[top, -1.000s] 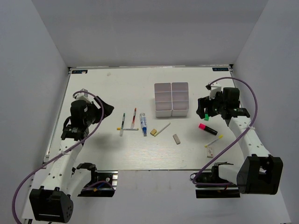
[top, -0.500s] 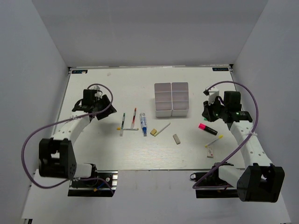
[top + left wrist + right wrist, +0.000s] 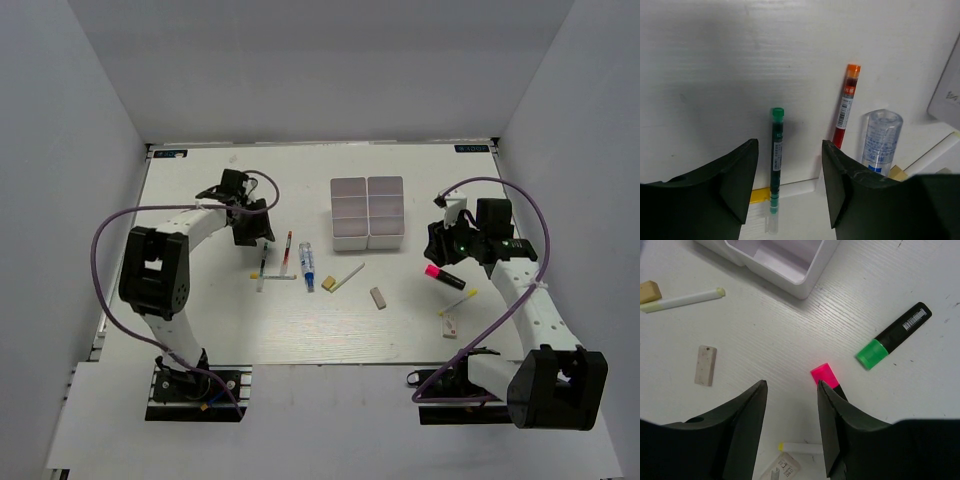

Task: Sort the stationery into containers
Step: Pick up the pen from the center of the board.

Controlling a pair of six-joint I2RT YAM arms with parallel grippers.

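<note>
The green pen's labelled middle (image 3: 264, 262) (image 3: 776, 159) lies below my left gripper, which will next go down and ease back onto it, clear of the yellow-tipped stick crossing underneath.
The white six-compartment tray (image 3: 368, 212) stands at centre right; its corner shows in the right wrist view (image 3: 775, 260). My left gripper (image 3: 255, 228) (image 3: 790, 185) is open and empty above the green pen (image 3: 775, 150) (image 3: 264, 262), with the red pen (image 3: 846, 107) and the blue-white tube (image 3: 881, 142) just to its right. My right gripper (image 3: 440, 245) (image 3: 792, 425) is open and empty over the pink highlighter (image 3: 824, 375) (image 3: 444, 275). The green marker (image 3: 892, 337) lies beside it. A tan eraser (image 3: 328, 284), a white stick (image 3: 348, 275) and a grey eraser (image 3: 378, 297) lie mid-table.
A yellow-tipped white stick (image 3: 458, 300) (image 3: 800, 446) and a small white tag (image 3: 450, 325) lie near the right arm. Another yellow-tipped stick (image 3: 760, 195) crosses under the green pen. White walls enclose the table on three sides.
My left arm has swung right and forward, from the table's left side to above the pens. My right gripper has shifted slightly towards the pink highlighter.
</note>
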